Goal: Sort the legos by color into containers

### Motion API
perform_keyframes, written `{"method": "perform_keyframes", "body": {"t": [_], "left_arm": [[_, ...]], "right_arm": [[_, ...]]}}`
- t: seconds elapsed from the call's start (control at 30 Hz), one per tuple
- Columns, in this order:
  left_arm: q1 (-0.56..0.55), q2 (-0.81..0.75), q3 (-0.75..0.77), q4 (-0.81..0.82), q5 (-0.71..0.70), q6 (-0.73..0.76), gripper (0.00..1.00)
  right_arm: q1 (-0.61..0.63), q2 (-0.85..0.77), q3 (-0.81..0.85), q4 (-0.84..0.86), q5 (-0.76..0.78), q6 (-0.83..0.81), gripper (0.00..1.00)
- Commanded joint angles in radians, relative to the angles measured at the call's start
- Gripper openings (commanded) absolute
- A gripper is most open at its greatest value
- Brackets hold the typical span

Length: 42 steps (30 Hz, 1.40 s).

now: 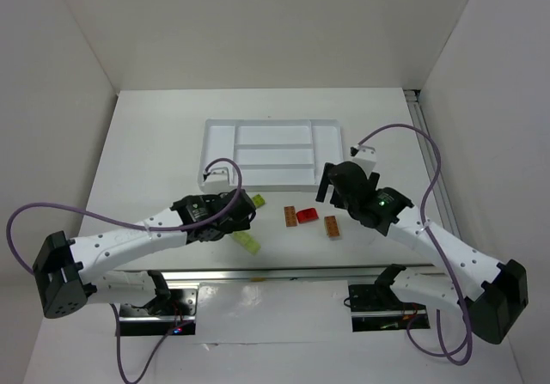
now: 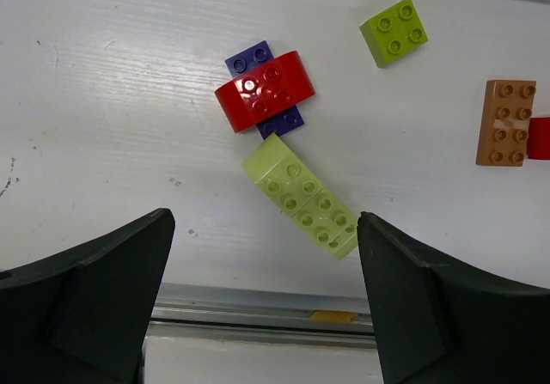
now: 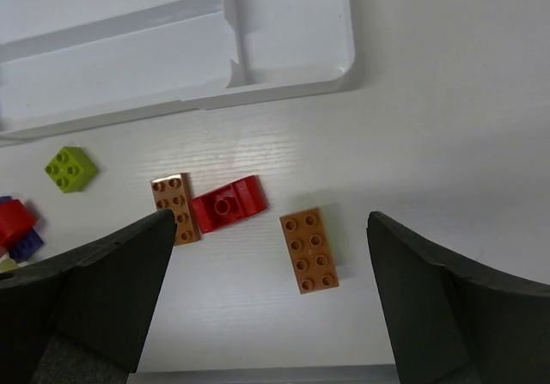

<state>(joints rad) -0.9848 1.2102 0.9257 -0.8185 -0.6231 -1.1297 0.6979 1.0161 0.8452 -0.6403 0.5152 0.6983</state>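
I will lower my right gripper and move it back over the second orange brick [image 1: 332,227] [image 3: 309,251], fingers astride its long sides, as bare tabletop on both sides leaves room.
The white tray [image 1: 207,148] lies at the back middle, its compartments empty; its near corner shows in the right wrist view [image 3: 347,57]. My left gripper [image 1: 244,217] is open and empty above a long yellow-green brick [image 2: 301,197] and a red brick [image 2: 265,89] stacked on a purple-blue brick [image 2: 249,57]. A small yellow-green brick [image 2: 394,30] lies beyond them. My right gripper [image 1: 337,197] is open and empty above an orange brick [image 3: 309,249], a red brick [image 3: 228,204] and a second orange brick [image 3: 175,207]. In the wrist views each gripper, left [image 2: 266,307] and right [image 3: 271,302], has its jaws wide apart.
A metal rail [image 2: 258,311] runs along the table's near edge, just below the long yellow-green brick. White walls enclose the table on three sides. Purple cables [image 1: 404,131] loop off both arms.
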Motion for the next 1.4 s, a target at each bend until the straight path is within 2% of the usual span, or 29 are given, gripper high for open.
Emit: {"method": "perform_keyframes", "body": {"t": [0.0, 0.17, 0.27, 0.4, 0.5, 0.7, 0.77, 1.17, 1.27, 1.37], "left_arm": [[-0.005, 0.003, 0.048, -0.007, -0.01, 0.011, 0.99], [-0.005, 0.037, 0.085, 0.012, -0.044, 0.094, 1.0], [0.005, 0.107, 0.153, -0.04, -0.059, 0.111, 1.0], [0.031, 0.159, 0.197, 0.039, 0.086, 0.257, 1.0], [0.031, 0.16, 0.197, 0.102, 0.152, 0.298, 1.0], [0.031, 0.181, 0.179, 0.134, 0.177, 0.318, 1.0], [0.031, 0.181, 0.179, 0.125, 0.177, 0.318, 1.0], [0.058, 0.163, 0.15, 0.136, 0.168, 0.318, 1.0], [0.058, 0.163, 0.14, 0.136, 0.168, 0.318, 1.0], [0.058, 0.153, 0.131, 0.136, 0.168, 0.318, 1.0]], "right_arm": [[0.002, -0.03, -0.021, 0.001, 0.011, 0.018, 0.99], [0.002, 0.001, -0.067, -0.009, -0.001, 0.018, 0.99], [0.002, 0.035, -0.067, 0.001, -0.012, 0.041, 0.99], [0.002, 0.076, -0.089, 0.013, -0.093, 0.075, 0.99], [0.002, 0.11, -0.098, -0.007, -0.08, 0.108, 0.99], [-0.008, 0.171, -0.107, -0.006, -0.092, 0.098, 0.89], [-0.008, 0.2, -0.121, 0.017, -0.105, 0.098, 0.83], [-0.008, 0.213, -0.201, 0.103, -0.187, 0.058, 0.8], [-0.008, 0.252, -0.201, 0.138, -0.187, 0.047, 0.75], [-0.008, 0.275, -0.201, 0.151, -0.17, 0.033, 0.64]]}}
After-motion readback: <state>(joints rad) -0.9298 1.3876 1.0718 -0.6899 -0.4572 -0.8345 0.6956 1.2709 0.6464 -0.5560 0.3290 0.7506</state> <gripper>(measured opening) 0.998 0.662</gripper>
